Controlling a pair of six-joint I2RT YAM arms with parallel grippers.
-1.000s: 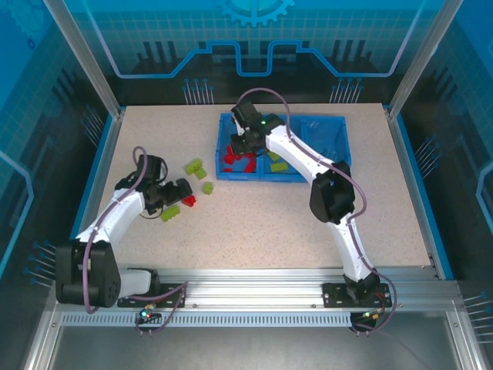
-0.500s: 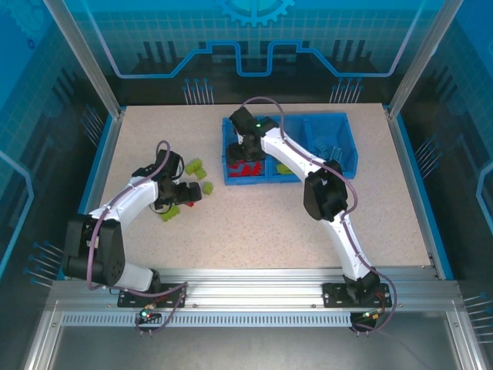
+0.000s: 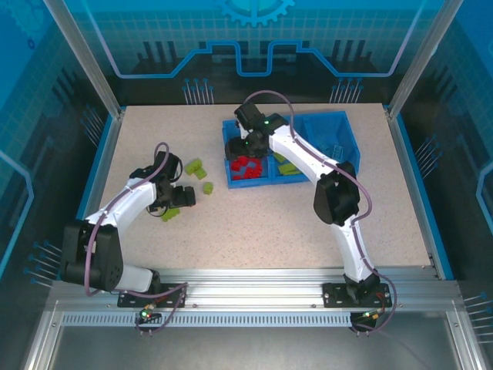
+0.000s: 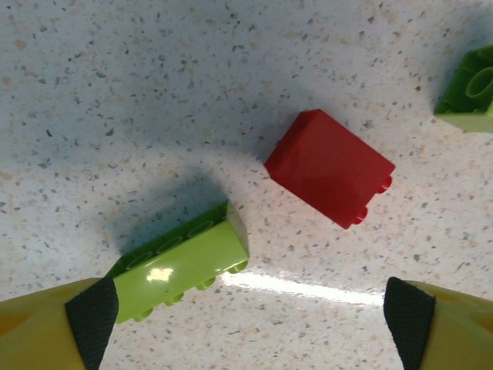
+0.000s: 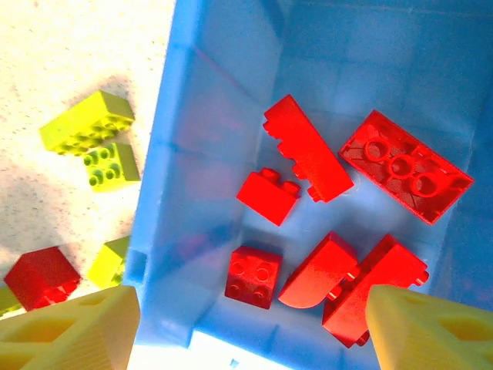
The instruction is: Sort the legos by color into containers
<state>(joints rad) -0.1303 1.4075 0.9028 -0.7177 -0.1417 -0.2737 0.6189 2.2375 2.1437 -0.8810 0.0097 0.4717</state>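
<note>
I will next move my left gripper back and down onto the long yellow-green brick, with one finger on each side of it. I will turn the gripper because the brick lies at a slant.
My left gripper (image 4: 250,324) is open low over the table, with a red brick (image 4: 330,166) just ahead of it and a long yellow-green brick (image 4: 185,262) by its left finger. In the top view the left gripper (image 3: 179,195) is left of the blue tray (image 3: 229,182). My right gripper (image 5: 250,331) hangs open above the tray's left compartment (image 5: 208,146), which holds several red bricks (image 5: 254,276). From above, the right gripper (image 3: 239,145) is over those red bricks (image 3: 246,166). Yellow-green bricks (image 3: 286,166) lie in the middle compartment.
Loose yellow-green bricks lie on the table at the left of the tray: a pair (image 3: 194,166), a single one (image 3: 208,187) and another (image 3: 171,213) by the left arm. The tray's right compartment (image 3: 331,142) is at the far right. Blue rails edge the table.
The left arm reached forward toward the loose bricks, then drew its gripper slightly left. The right wrist shifted over the left compartment, uncovering the red bricks. The tray sits a little further right.
</note>
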